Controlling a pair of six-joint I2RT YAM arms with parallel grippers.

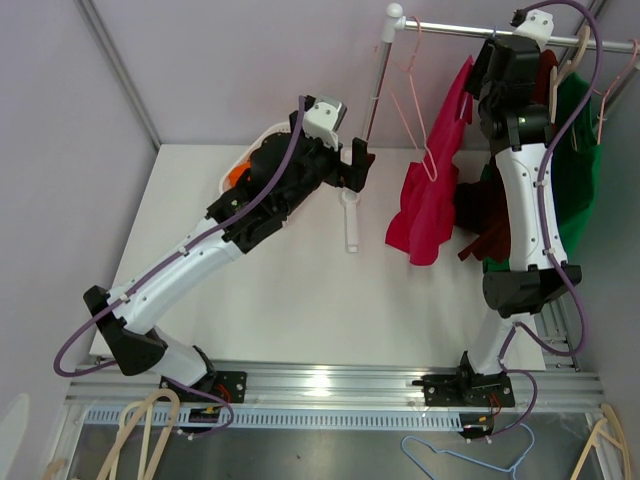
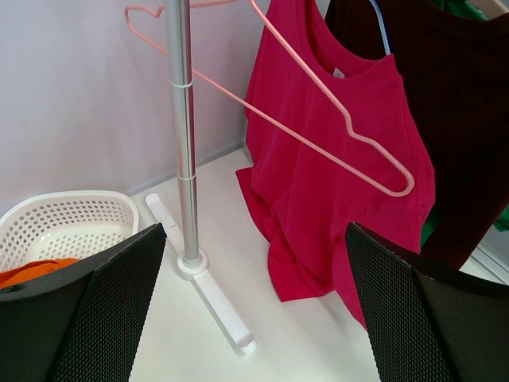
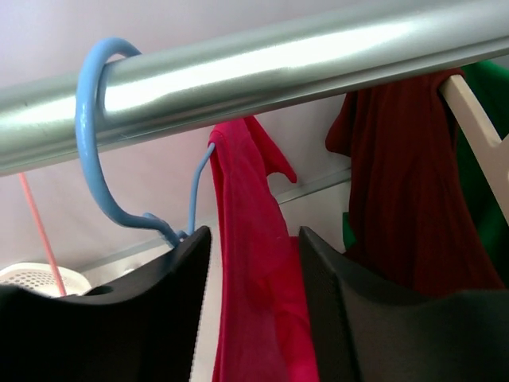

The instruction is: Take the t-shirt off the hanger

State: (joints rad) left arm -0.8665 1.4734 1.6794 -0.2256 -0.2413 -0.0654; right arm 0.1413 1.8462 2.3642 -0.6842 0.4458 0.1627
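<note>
My right gripper should slide to the left in the wrist view and close around the hanger's neck (image 3: 169, 230), which stands on that side, outside my fingers.
A red t-shirt (image 1: 430, 200) (image 2: 334, 159) (image 3: 254, 263) hangs from a blue hanger (image 3: 99, 159) (image 2: 382, 32) hooked over the silver rail (image 3: 278, 64) (image 1: 455, 29); its hem rests crumpled on the table. My right gripper (image 1: 490, 55) (image 3: 254, 235) is up just under the rail. Its jaws stand on either side of the shirt's shoulder, beside the hanger's neck, with a strip of light between the left finger and the cloth. My left gripper (image 1: 357, 165) (image 2: 254, 231) is wide open and holds nothing. It sits high by the rack pole (image 2: 184, 143), facing the shirt.
An empty pink hanger (image 1: 415, 110) (image 2: 318, 135) hangs on the rail left of the shirt. A dark maroon garment (image 1: 490, 220) (image 3: 406, 199) and a green one (image 1: 580, 170) hang to the right. A white basket (image 2: 64, 223) holding something orange sits at the back left.
</note>
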